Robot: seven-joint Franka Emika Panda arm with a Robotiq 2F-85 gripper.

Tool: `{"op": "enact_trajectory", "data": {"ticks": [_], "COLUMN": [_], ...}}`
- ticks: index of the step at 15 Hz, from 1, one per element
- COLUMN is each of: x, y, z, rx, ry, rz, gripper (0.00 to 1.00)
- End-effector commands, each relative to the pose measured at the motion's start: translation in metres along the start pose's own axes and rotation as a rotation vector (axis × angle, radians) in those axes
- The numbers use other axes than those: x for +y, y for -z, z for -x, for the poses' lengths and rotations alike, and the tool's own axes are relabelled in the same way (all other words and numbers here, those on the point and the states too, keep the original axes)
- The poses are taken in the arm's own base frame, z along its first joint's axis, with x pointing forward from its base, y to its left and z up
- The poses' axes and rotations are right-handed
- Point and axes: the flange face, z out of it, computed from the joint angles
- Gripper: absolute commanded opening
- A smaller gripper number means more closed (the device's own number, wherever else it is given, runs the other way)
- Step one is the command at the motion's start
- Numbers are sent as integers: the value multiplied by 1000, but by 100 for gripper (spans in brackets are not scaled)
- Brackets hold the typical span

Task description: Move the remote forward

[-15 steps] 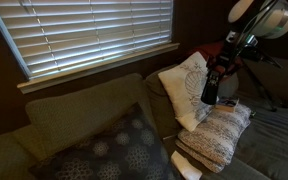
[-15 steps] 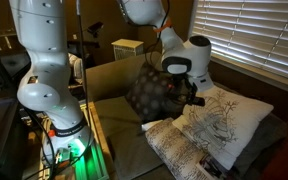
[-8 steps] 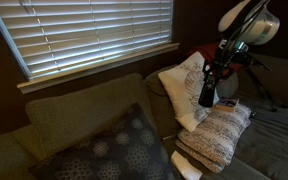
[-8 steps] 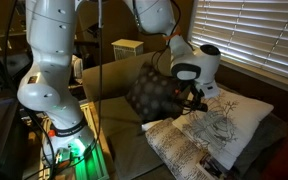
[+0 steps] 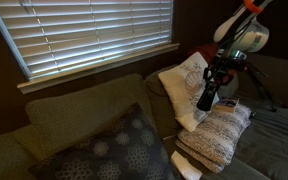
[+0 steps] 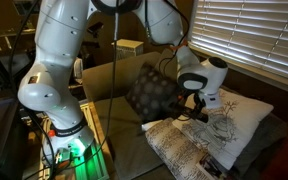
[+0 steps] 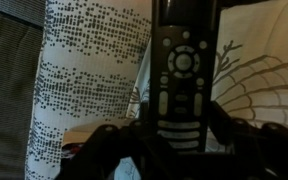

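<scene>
The gripper moves down toward the grey cushion's edge by the white cushion next and releases the remote there. The remote (image 7: 181, 75) still hangs in the air.
The remote (image 7: 181, 75) is a slim black bar with pale buttons. My gripper (image 7: 179, 140) is shut on its lower end, and it fills the middle of the wrist view. In an exterior view the remote (image 5: 208, 96) hangs tilted from the gripper (image 5: 217, 78) in the air, above a patterned grey cushion (image 5: 216, 132) and in front of a white cushion (image 5: 186, 88). In an exterior view the gripper (image 6: 197, 103) sits over the white cushion (image 6: 227, 122); the remote is hard to make out there.
A dark dotted cushion (image 5: 109, 150) lies on the sofa seat, and also shows in an exterior view (image 6: 149, 92). A sofa backrest (image 5: 79, 105) runs under window blinds (image 5: 84, 35). A camera tripod (image 5: 256, 80) stands behind the arm. White paper (image 5: 187, 164) lies beside the grey cushion.
The arm has swung, carrying the held remote lower and further over the cushions; the remote now tilts more. The grip has not changed.
</scene>
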Motion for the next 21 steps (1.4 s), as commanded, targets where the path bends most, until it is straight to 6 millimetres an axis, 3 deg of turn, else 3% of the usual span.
{"op": "enact_trajectory", "data": {"ticks": [1,6,21], "x": [-5,-4,-10], "y": [-13,-35,-84], "z": [-12,-16,-32], "rx": [-12,-60,-47], "ry": [-97,-189,-205], "rz": [11,48,118], "gripper": [35,35,35]}}
